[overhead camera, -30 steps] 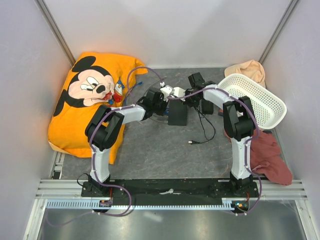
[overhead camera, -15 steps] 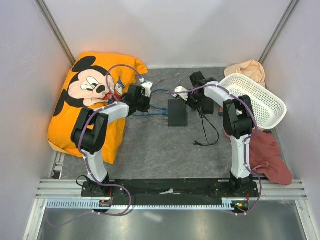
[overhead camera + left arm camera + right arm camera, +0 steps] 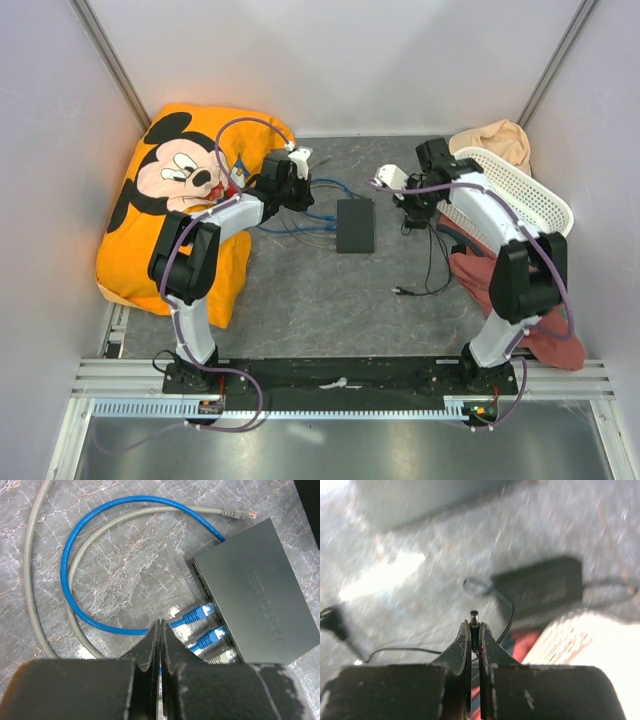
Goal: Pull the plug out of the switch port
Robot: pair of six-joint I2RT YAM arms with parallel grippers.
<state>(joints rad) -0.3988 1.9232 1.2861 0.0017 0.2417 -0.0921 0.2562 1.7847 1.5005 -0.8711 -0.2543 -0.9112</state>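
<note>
Next, my right gripper moves from the switch toward the red cloth (image 3: 524, 644) beside the basket, then opens, since the barrel plug is away from the switch.
The flat black switch (image 3: 355, 225) lies mid-table, also in the left wrist view (image 3: 260, 590). Two blue plugs (image 3: 199, 613) and a grey one sit in its row of ports (image 3: 210, 607). A loose grey cable end (image 3: 239, 513) lies beside the box. My left gripper (image 3: 301, 190) is shut just left of the switch, tips (image 3: 160, 625) over the blue cable (image 3: 70, 555), nothing visibly held. My right gripper (image 3: 401, 196) is right of the switch, shut (image 3: 474, 626) on a black barrel plug (image 3: 474, 616) of the thin black cord, clear of the box.
The black power brick (image 3: 540, 586) and its looped cord (image 3: 432, 262) lie right of the switch. A white basket (image 3: 520, 200) stands tilted at the right over a red cloth (image 3: 540, 315). An orange Mickey Mouse pillow (image 3: 170, 200) fills the left side.
My left gripper drew back left from the switch, uncovering the cables. My right gripper moved right, away from the switch, holding the barrel plug. The basket has not moved.
</note>
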